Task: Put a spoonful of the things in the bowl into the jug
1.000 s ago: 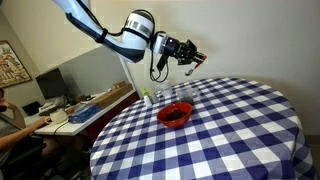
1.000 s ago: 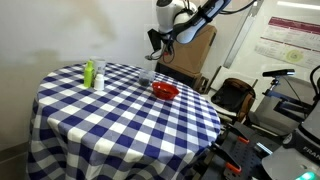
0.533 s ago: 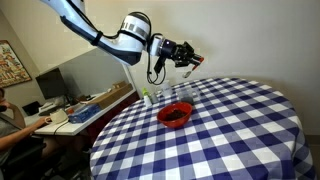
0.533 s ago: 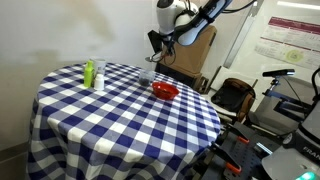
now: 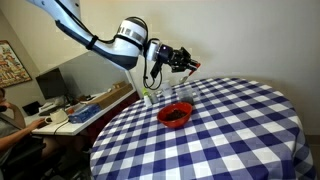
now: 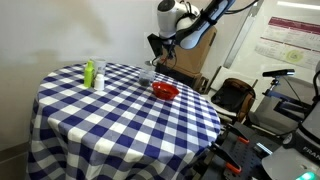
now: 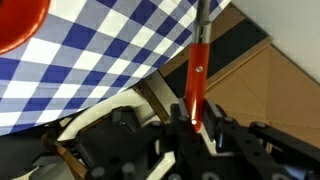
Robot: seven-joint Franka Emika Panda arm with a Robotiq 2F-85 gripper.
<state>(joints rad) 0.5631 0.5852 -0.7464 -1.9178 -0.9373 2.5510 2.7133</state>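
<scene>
The robot should next pull its gripper back and lower the spoon onto the bare checked cloth below, beside the red bowl, to release the spoon's handle.
My gripper (image 5: 187, 64) (image 6: 157, 47) hangs high over the far side of the table, shut on a spoon with a red handle (image 7: 199, 70). In the wrist view the jaws (image 7: 198, 113) clamp the handle from both sides; the spoon's head runs out of the top of the picture. The red bowl (image 5: 175, 114) (image 6: 165, 91) (image 7: 20, 25) sits on the checked cloth with dark bits (image 5: 174, 117) in it. The clear jug (image 5: 184, 94) (image 6: 147, 74) stands just behind the bowl, roughly below the gripper. Whether the spoon carries anything does not show.
The round table (image 5: 230, 140) (image 6: 110, 115) has a blue and white checked cloth. A small white shaker and a green bottle stand near the table's rim. A desk with a seated person (image 5: 10, 115) and chairs (image 6: 235, 100) lie beyond the table.
The arm has swung a little sideways and slightly down with the spoon still clamped. Bowl and jug have stayed put.
</scene>
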